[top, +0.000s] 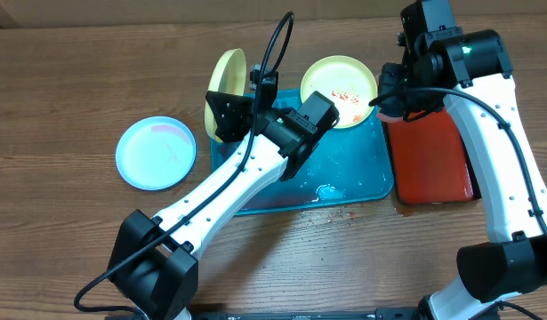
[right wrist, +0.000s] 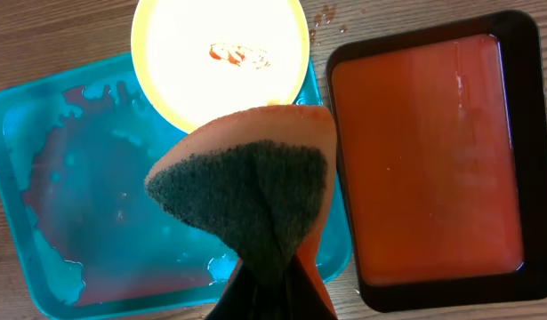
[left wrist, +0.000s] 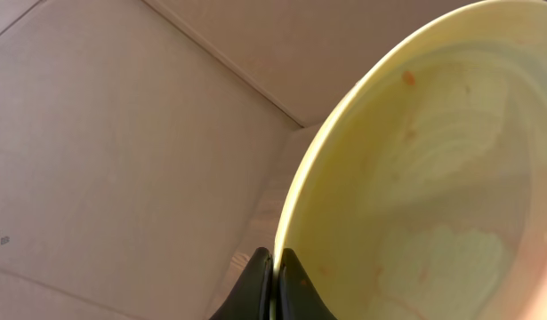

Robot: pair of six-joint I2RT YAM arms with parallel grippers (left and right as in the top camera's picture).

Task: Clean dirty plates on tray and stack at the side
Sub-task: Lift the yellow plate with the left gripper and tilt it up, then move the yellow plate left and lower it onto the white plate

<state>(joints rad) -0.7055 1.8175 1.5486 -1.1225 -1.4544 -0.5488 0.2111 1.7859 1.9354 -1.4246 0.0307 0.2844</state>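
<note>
My left gripper is holding the plate on its edge, and the pale blue plate (top: 156, 153) lies below and to the left in the overhead view. Next my left gripper will swing over, tilt the edgewise plate flat and lower it.
My left gripper (left wrist: 275, 267) is shut on the rim of a yellow-green plate (top: 225, 86), holding it on edge above the turquoise tray's (top: 362, 182) left end; its whitish face (left wrist: 433, 196) shows faint orange specks. A second yellow-green plate (top: 340, 92) with red sauce smears lies on the tray's far right corner and also shows in the right wrist view (right wrist: 220, 58). A pale blue plate (top: 156, 153) with a faint pink smear lies on the table left of the tray. My right gripper (right wrist: 273, 267) is shut on an orange sponge with a dark scrubbing face (right wrist: 246, 191), above the tray's right end.
A smaller red dark-rimmed tray (top: 433, 156) stands right of the turquoise tray, also in the right wrist view (right wrist: 429, 151). The turquoise tray (right wrist: 68, 204) holds puddles of water with reddish tint. Water drops lie on the wooden table (top: 68, 80) near the tray's front edge.
</note>
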